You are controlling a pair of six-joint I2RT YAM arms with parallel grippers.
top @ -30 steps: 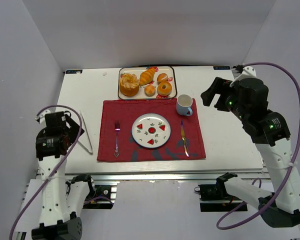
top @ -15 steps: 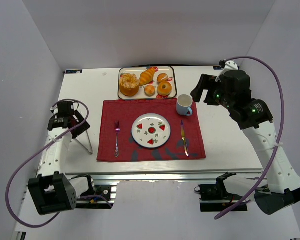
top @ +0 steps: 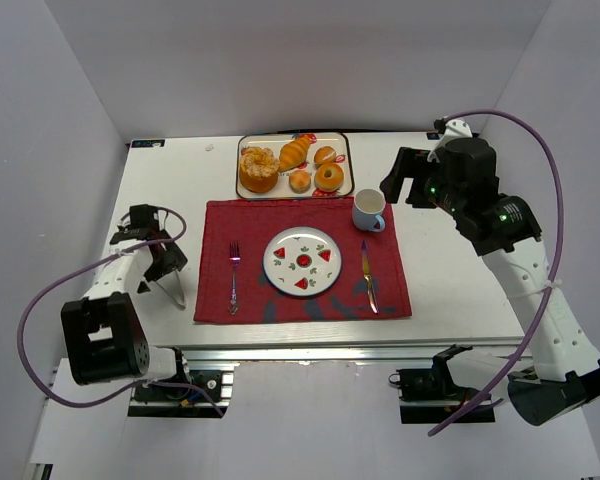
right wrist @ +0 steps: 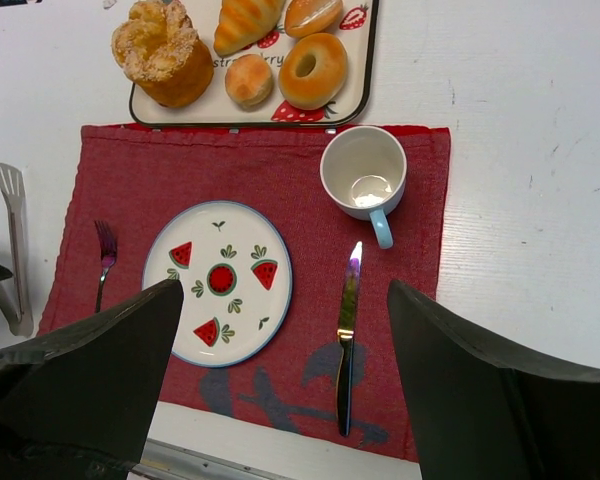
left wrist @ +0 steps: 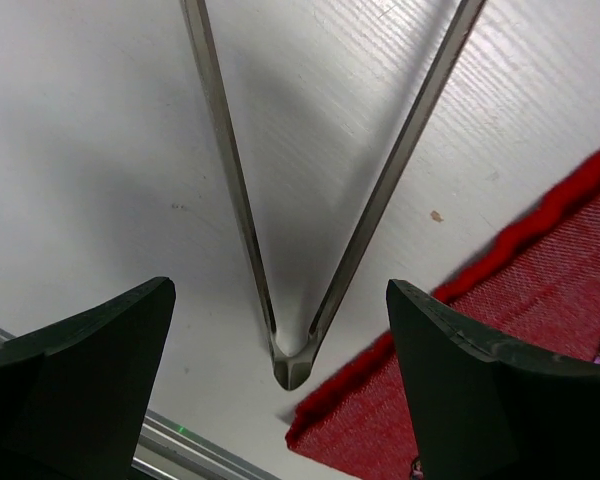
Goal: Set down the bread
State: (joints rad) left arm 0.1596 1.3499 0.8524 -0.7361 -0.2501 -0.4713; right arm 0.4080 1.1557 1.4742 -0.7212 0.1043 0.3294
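My left gripper takes the tongs [top: 172,272] from below across to the tall crumb-topped loaf [top: 259,168] next and closes, as the loaf lies outward of it, to the right in the top view.
The bread sits on the tray [top: 346,165] at the back: a large tall loaf [top: 259,168] [right wrist: 163,55] with a pale dusted top, and a small round bun [top: 300,180] [right wrist: 248,80] next to it. My left gripper [top: 163,262] [left wrist: 280,385] hovers open low over metal tongs [top: 172,272] [left wrist: 292,360] at the table's left, its fingers either side of the hinge end without touching. High over the mat's right side, my right gripper [top: 398,185] [right wrist: 280,390] stands open and holds nothing.
A croissant [right wrist: 245,20], a glazed donut [right wrist: 313,70] and an oval roll [right wrist: 313,14] share the tray. On the red placemat [top: 220,225] lie a watermelon-print plate [top: 302,260], a fork [top: 234,275], a knife [top: 368,277] and a white cup [top: 369,209].
My left arm has come down over the tongs. The right arm has shifted left, toward the cup. The bread has not moved.
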